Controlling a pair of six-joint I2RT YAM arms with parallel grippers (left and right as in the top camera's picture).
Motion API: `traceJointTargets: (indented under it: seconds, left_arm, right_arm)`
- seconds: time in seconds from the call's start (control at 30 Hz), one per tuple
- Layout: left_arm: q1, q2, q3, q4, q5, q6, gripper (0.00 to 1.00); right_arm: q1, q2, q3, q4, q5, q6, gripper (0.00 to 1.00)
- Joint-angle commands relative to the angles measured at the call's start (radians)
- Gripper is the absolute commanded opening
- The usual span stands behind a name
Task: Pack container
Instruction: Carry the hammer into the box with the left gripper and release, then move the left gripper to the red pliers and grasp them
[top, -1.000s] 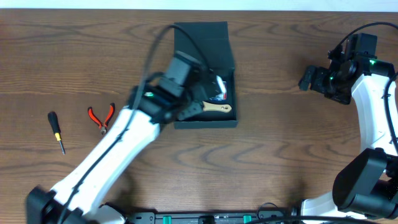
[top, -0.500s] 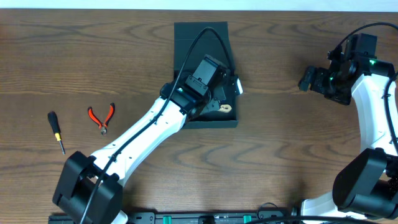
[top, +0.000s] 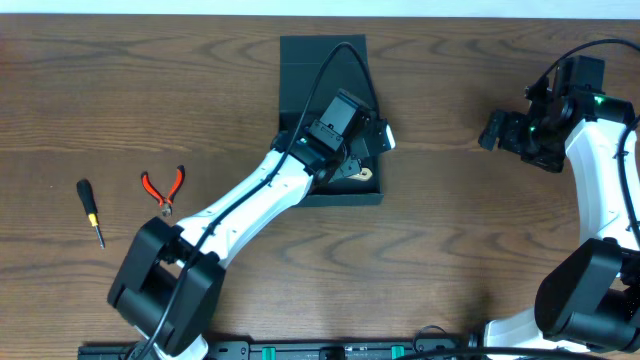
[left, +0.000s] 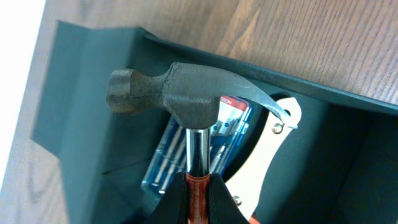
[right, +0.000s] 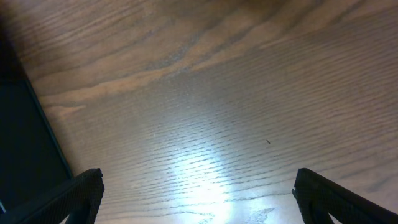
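Observation:
The hammer (left: 186, 96) is already hanging over the open container. My left gripper should next lower it toward the gap between the blue case and the pale tool and let go of the handle.
The dark teal-black container (top: 300, 62) lies open at the table's back centre, flap lid folded away. It also shows in the left wrist view (left: 93, 124). My left gripper (left: 199, 186) is shut on the red handle of a claw hammer (left: 186, 96) and holds it over the container. In the overhead view the gripper (top: 345, 135) covers most of the box. Inside lie a blue plastic case of bits (left: 165, 158) and a pale flat tool (left: 273, 134). My right gripper (right: 196, 193) is open and empty above bare wood at the far right (top: 492, 128).
Red-handled pliers (top: 164, 187) and a black-and-yellow screwdriver (top: 92, 210) lie on the table's left side. The container's dark edge (right: 25, 137) shows at the left of the right wrist view. Cables run over the left arm.
My left arm has swung right and forward, carrying the hammer from the container's left edge to over its inside. The right arm has not moved.

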Motion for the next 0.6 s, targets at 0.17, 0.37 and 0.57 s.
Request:
traceJointTargets:
  seconds: [0.17, 0.37, 0.57]
  left_arm:
    - [0.005, 0.071, 0.019, 0.005, 0.006, -0.076, 0.06]
    - [0.011, 0.074, 0.019, 0.01, -0.021, -0.103, 0.36]
    - [0.011, 0.073, 0.027, 0.034, -0.134, -0.159, 0.53]
  right_arm:
    - [-0.006, 0.005, 0.001, -0.008, -0.007, 0.014, 0.99]
    - [-0.006, 0.005, 0.001, -0.009, -0.007, 0.014, 0.99]
    - [-0.006, 0.005, 0.001, -0.011, -0.007, 0.014, 0.99]
